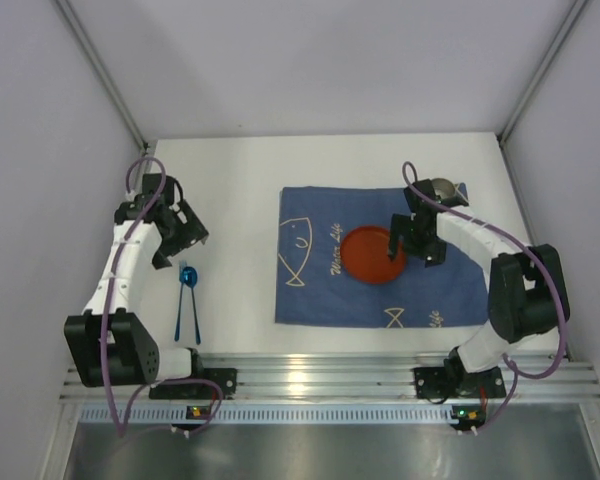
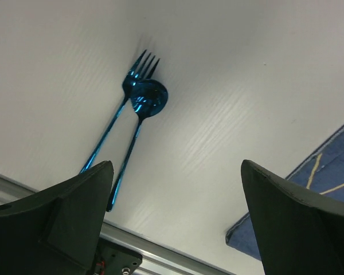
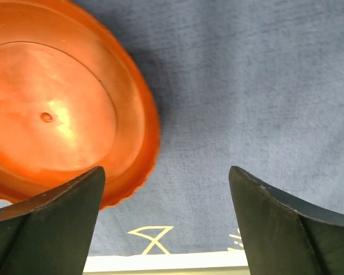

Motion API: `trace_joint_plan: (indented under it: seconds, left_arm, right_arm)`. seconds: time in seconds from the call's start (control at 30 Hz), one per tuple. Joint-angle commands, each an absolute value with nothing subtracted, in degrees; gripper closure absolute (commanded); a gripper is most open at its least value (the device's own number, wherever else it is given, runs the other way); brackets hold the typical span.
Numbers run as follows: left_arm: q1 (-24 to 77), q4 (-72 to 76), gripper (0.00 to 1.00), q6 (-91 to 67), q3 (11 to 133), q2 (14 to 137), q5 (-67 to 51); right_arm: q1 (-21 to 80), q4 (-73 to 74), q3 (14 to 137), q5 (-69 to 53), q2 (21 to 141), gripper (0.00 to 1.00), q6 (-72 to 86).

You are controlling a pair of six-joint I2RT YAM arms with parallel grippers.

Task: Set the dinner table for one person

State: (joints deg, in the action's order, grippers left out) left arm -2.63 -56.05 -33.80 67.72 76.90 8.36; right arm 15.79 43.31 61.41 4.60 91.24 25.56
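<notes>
My left gripper moves down and back onto the spoon's handle by the spoon's bowl (image 1: 193, 291) (image 2: 139, 124) next, since the spoon lies below the gripper and nearer the bar.
The white dinner table (image 1: 235, 185) carries a dark blue placemat (image 1: 330, 295) with fish drawings. An orange plate (image 1: 370, 256) sits on the mat's middle, also seen in the right wrist view (image 3: 57, 120). A blue fork (image 2: 112, 123) and blue spoon (image 2: 143, 109) lie side by side on the bare table left of the mat, in the top view (image 1: 188, 300). My left gripper (image 1: 180, 240) is open and empty above the cutlery's far end. My right gripper (image 1: 412, 250) is open and empty over the mat just right of the plate. A metal cup (image 1: 442, 188) sits at the mat's far right corner.
A ridged aluminium rail (image 1: 320, 375) runs along the near edge, also in the left wrist view (image 2: 160, 260). Grey walls close the left, right and back sides. The mat's corner (image 2: 309, 195) shows right of the left gripper.
</notes>
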Motion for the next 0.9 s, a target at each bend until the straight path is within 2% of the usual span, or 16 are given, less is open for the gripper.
trace_joint_plan:
  seconds: [0.0,0.23,0.47,0.6,0.63,0.77,0.8,0.87]
  left_arm:
    - [-5.26,-55.02,0.02,-31.03,64.78,73.22,12.39]
    - [-10.54,-50.02,0.02,-30.41,53.72,72.68,9.76]
    - [-10.63,-46.42,0.03,-30.94,53.09,76.98,9.23]
    - [-10.63,-43.60,0.16,-31.29,52.82,80.85,5.81]
    - [-10.63,-42.98,0.24,-31.38,52.65,82.77,5.28]
    - [-10.63,-40.00,0.39,-31.64,50.98,86.39,4.05]
    - [-10.63,-39.12,0.45,-31.55,50.37,87.18,3.69]
    - [-10.64,-38.15,0.50,-31.64,49.75,87.80,2.91]
  right_arm:
    - [15.38,45.26,62.75,7.91,88.07,0.10,24.43]
    - [15.38,48.95,67.23,6.42,83.41,0.07,23.91]
    - [15.38,49.48,66.01,5.45,82.70,0.07,23.47]
    - [15.29,49.40,65.22,5.10,82.71,0.07,23.20]
    - [15.29,49.31,65.13,5.01,82.79,0.07,23.20]
    - [14.94,49.31,65.48,5.10,83.32,0.07,22.33]
    - [14.77,49.31,65.65,5.10,83.67,0.07,22.15]
    - [14.42,49.31,66.09,5.10,84.02,0.07,21.80]
